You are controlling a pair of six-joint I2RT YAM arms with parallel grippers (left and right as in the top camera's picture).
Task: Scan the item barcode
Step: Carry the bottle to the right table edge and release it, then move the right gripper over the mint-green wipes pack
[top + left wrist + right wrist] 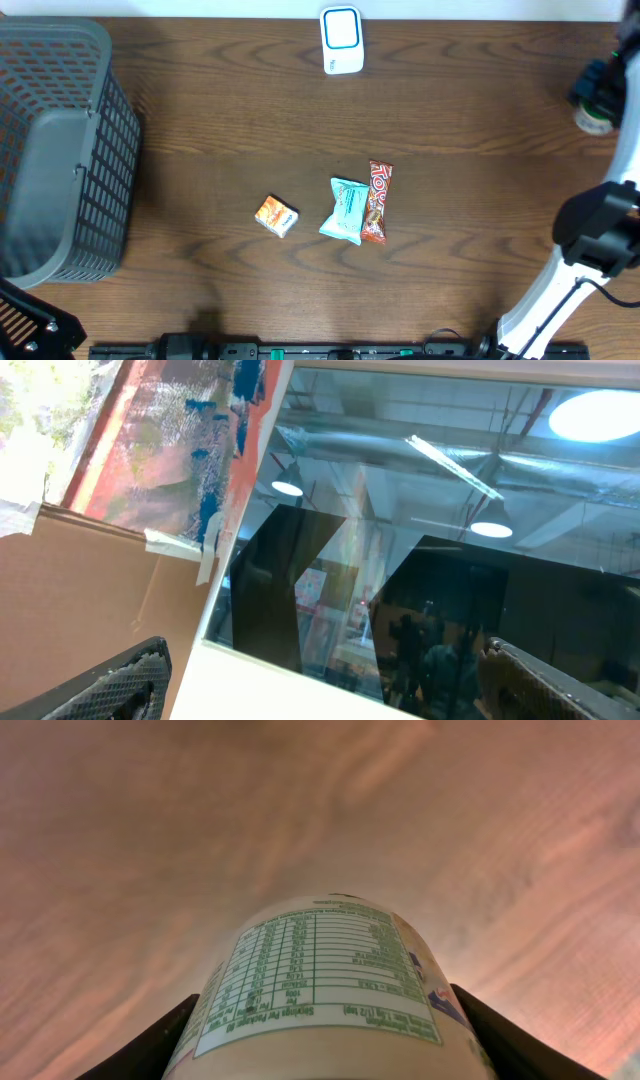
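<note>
The pale round bottle will next be carried back by my right gripper along the table's edge across from the basket, which is free of packets. Then my gripper will lower the bottle onto the wood.
My right gripper is shut on a pale round bottle; the black fingers press on both of its sides. A green-lined nutrition table faces the right wrist camera, and no barcode shows. Overhead, the bottle hangs at the table's far right edge under the right gripper. The white and blue scanner stands at the back middle, well left of the bottle. My left gripper is open with nothing between its fingers and points up at a window and ceiling.
A grey basket fills the left side. In the middle of the brown table lie a small orange box, a teal packet and a red-orange bar. The right arm's body stands at front right.
</note>
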